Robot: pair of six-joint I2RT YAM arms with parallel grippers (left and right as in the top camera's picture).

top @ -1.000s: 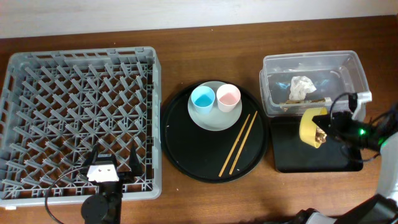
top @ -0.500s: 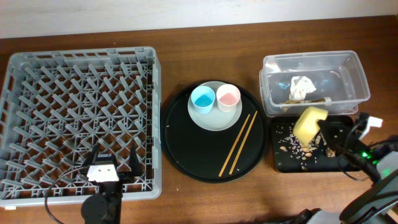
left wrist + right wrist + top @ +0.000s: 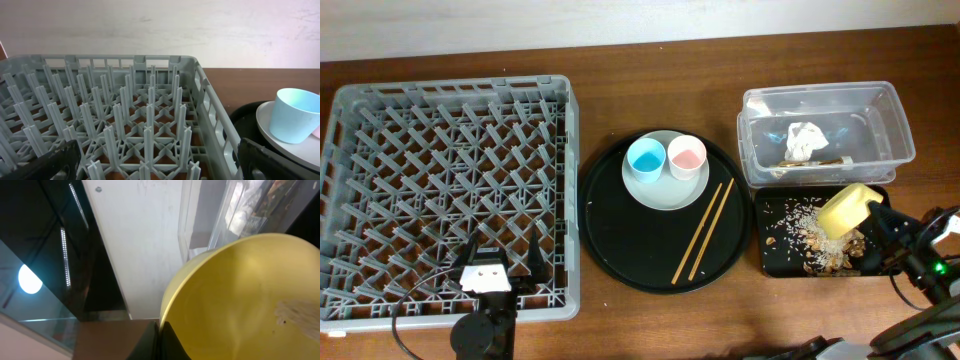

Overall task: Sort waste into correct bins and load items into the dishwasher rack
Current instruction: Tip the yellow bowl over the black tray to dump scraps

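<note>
Next, the right gripper swings past the chopsticks, turns the bowl (image 3: 846, 210) upright and lowers it. It releases the bowl's rim on the round tray's bare near part.
My right gripper (image 3: 873, 214) is shut on the rim of the yellow bowl (image 3: 846, 210) and holds it tipped over the black tray (image 3: 772, 262); the bowl fills the lower right of the right wrist view (image 3: 245, 300). Brownish flaky food scraps (image 3: 810, 232) lie scattered on the black tray. The clear tub (image 3: 892, 112) behind it holds a crumpled white tissue (image 3: 806, 139) and a scrap. The light-blue cup (image 3: 645, 157) and pink cup (image 3: 686, 156) stand on the pale plate (image 3: 663, 196), with the chopsticks (image 3: 704, 231) beside it. The grey dishwasher rack (image 3: 360, 110) is at left. My left gripper (image 3: 155, 160) is open over the rack's near right part.
The plate, cups and chopsticks sit on a big round black tray (image 3: 620, 250) in the middle. The light-blue cup also shows at the right edge of the left wrist view (image 3: 295, 114). A wall runs along the back of the wooden table (image 3: 650, 310).
The right gripper swung the yellow bowl from the tub's front edge out over the black tray and tipped it; food scraps spilled from it onto the tray. The left arm stayed still.
</note>
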